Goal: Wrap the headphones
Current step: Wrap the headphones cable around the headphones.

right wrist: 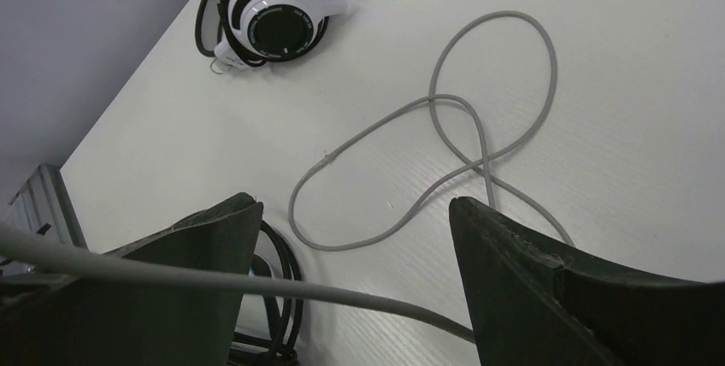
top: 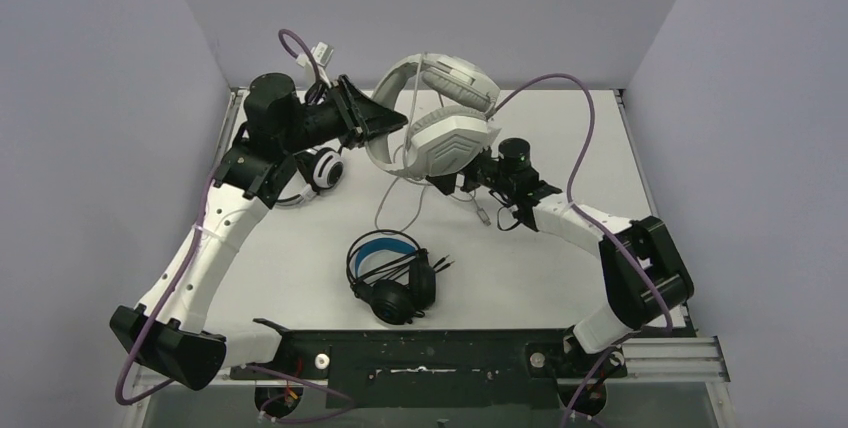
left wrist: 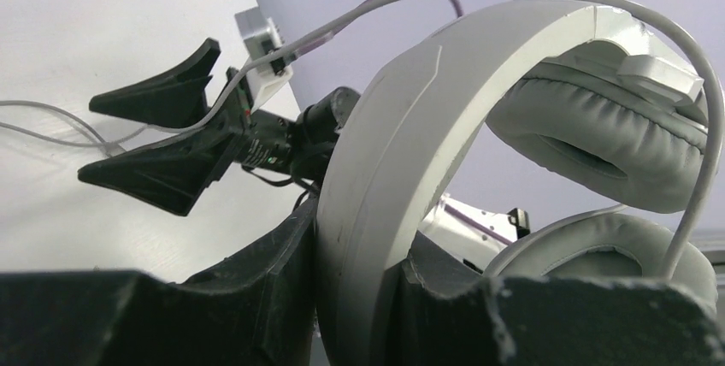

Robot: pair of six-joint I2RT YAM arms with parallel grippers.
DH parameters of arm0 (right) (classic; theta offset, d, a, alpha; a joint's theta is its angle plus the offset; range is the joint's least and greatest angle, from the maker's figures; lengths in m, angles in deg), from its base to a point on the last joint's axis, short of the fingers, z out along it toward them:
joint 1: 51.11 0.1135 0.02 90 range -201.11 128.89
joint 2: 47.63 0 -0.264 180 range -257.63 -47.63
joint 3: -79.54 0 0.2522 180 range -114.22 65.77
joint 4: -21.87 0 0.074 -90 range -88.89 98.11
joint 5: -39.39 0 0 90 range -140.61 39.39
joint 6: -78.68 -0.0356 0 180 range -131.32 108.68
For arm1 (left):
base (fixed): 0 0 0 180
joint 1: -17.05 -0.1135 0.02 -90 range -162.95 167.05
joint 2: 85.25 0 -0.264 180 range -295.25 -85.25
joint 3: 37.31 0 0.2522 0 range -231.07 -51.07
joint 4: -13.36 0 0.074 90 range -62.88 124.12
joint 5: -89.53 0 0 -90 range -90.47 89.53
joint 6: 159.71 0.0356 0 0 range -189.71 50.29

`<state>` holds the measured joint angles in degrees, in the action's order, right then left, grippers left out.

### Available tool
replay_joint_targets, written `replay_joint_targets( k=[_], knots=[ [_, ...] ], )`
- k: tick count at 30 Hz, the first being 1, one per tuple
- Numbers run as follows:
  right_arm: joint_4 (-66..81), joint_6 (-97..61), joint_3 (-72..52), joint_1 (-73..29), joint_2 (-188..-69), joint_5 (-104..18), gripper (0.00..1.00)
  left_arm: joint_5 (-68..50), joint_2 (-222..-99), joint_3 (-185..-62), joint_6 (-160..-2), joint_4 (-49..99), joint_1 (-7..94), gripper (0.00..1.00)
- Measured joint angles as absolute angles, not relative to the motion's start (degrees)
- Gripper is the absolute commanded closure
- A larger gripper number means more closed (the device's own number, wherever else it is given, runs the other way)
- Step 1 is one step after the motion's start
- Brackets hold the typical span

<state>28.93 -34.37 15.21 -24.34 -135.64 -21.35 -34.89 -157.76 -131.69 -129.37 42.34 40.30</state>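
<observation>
The robot will next lower its right gripper slightly and close it on the part of the pale cable (right wrist: 342, 293), because that part of the cable is already between the gripper's open fingers.
A white headset (top: 440, 113) hangs in the air at the back of the table, and my left gripper (top: 385, 126) is shut on its headband (left wrist: 402, 152). In the left wrist view the band fills the gap between the left gripper's (left wrist: 359, 246) jaws. The headset's pale cable (top: 398, 198) drops to the table and lies there in loops (right wrist: 479, 144). My right gripper (top: 455, 185) is just below the ear cups, open; a stretch of pale cable (right wrist: 342, 293) crosses the gap of the right gripper (right wrist: 352, 208), ungripped. A black headset with a blue-lined band (top: 390, 273) lies near the front.
A white headset with a black ear-cup centre (right wrist: 274, 15) (top: 320, 168) lies by the left wall, under my left arm, its dark cable wound round it. Purple-grey walls close in the table at left, back and right. The arm bases stand along the near edge.
</observation>
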Motion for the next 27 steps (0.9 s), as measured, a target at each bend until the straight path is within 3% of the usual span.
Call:
replay_joint_targets(
  k=[3, 10, 14, 19, 27],
  knots=[
    [33.0, -34.8, 17.2, -24.3, -137.9, -20.2, 0.21, -34.1, -157.8, -132.6, -130.7, 42.3, 39.6, 1.00],
    [43.4, -38.1, 17.8, -24.3, -146.9, -18.1, 0.43, -32.4, -157.6, -134.8, -133.5, 41.0, 38.9, 1.00],
    [48.4, -40.6, 18.2, -23.3, -150.6, -17.8, 0.62, -31.3, -157.4, -134.9, -135.3, 40.0, 38.1, 1.00],
    [53.2, -42.6, 19.8, -20.4, -151.5, -17.6, 0.98, -29.6, -157.5, -135.5, -136.5, 39.3, 36.9, 1.00],
    [42.9, -40.4, 24.9, -18.0, -140.4, -23.3, 1.00, -16.1, -159.4, -138.1, -129.2, 39.5, 34.9, 1.00]
  ],
)
